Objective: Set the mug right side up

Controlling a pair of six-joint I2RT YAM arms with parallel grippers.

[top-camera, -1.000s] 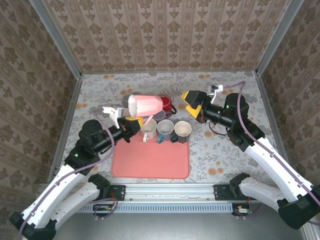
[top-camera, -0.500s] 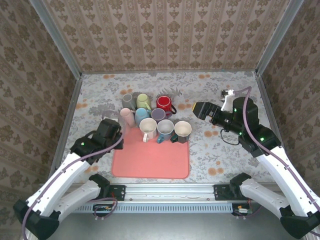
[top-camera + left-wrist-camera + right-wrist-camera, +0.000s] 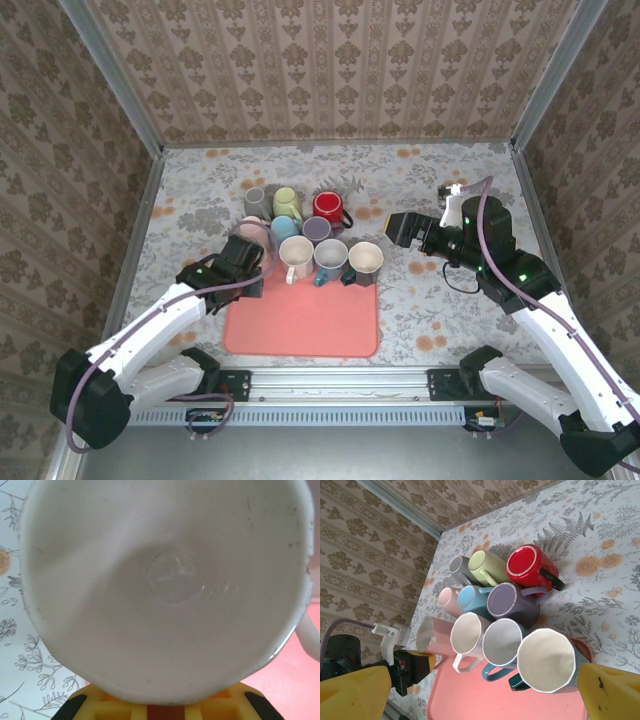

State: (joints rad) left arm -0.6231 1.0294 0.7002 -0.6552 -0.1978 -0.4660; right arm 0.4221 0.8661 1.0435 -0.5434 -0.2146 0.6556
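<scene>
My left gripper moves down, levels the tilted pink mug and releases it next at the mat's far corner (image 3: 271,268) beside the white mug, which stands to the right of my gripper.
A pink mug (image 3: 248,242) with a white inside is at the far left corner of the salmon mat (image 3: 300,322). It is tilted, mouth toward my left wrist. My left gripper (image 3: 244,266) is shut on it. In the left wrist view the mug's white inside (image 3: 170,575) sits just above my yellow left gripper (image 3: 167,707). The right wrist view shows the same pink mug (image 3: 434,636) beside a white one. My right gripper (image 3: 405,228) hovers open to the right of the mugs, holding nothing.
Upright on the mat's far edge stand a white mug (image 3: 296,257), a teal mug (image 3: 329,258) and a faceted dark green mug (image 3: 365,259). Behind them sit several upside-down mugs, among them a grey mug (image 3: 256,201), a green mug (image 3: 287,203) and a red mug (image 3: 328,207).
My left arm has brought the pink mug down from high near the camera to the mat's far left corner. My right gripper has drawn back to the right, still open.
</scene>
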